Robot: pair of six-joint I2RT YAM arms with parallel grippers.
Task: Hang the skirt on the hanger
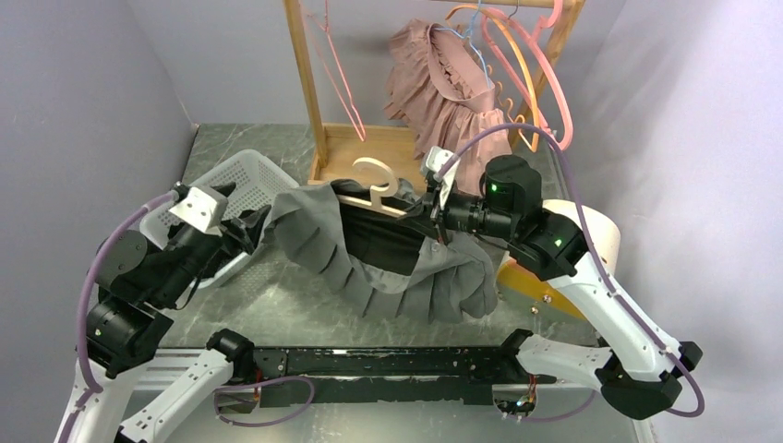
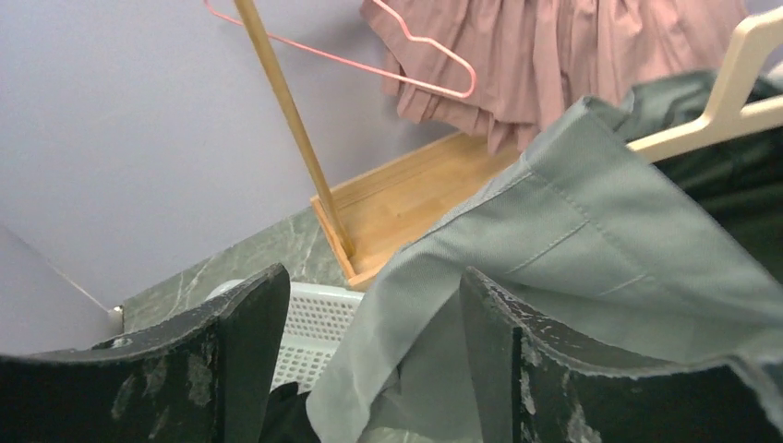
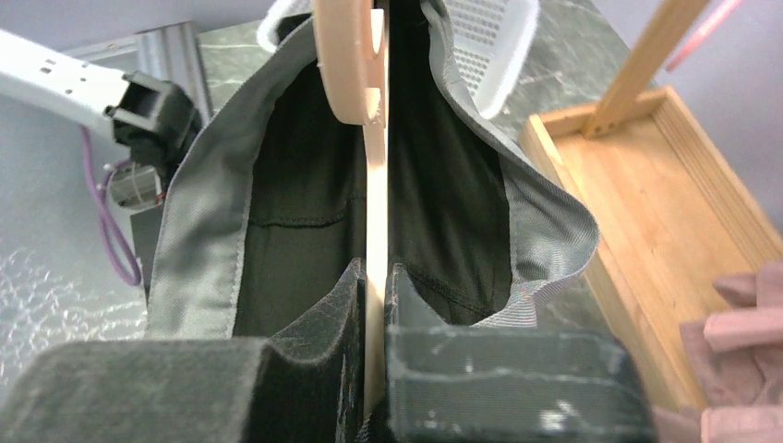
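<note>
The robot's right gripper will next move up and outward to release the hanger on the rack's top rod (image 1: 441, 2), which is above and outward of the gripper, because the hanger's hook is uncovered.
The grey pleated skirt (image 1: 406, 277) hangs spread between both arms above the table, its dark lining showing. A cream wooden hanger (image 1: 374, 180) lies inside the waistband, hook upward. My right gripper (image 1: 429, 217) is shut on the hanger's bar (image 3: 374, 185), with the skirt's waistband (image 3: 198, 221) opening out to either side of it. My left gripper (image 1: 254, 226) is at the skirt's left end. Its fingers stand open, and the waistband edge (image 2: 572, 231) hangs loose between them. The hanger's arm (image 2: 729, 83) pokes out at the upper right in the left wrist view.
A white perforated basket (image 1: 245, 175) sits behind the left gripper. The wooden rack (image 1: 355, 152) stands at the back, carrying a pink garment (image 1: 443, 83) and pink and orange hangers (image 1: 545, 83). A round cream object (image 1: 591, 231) lies beside the right arm.
</note>
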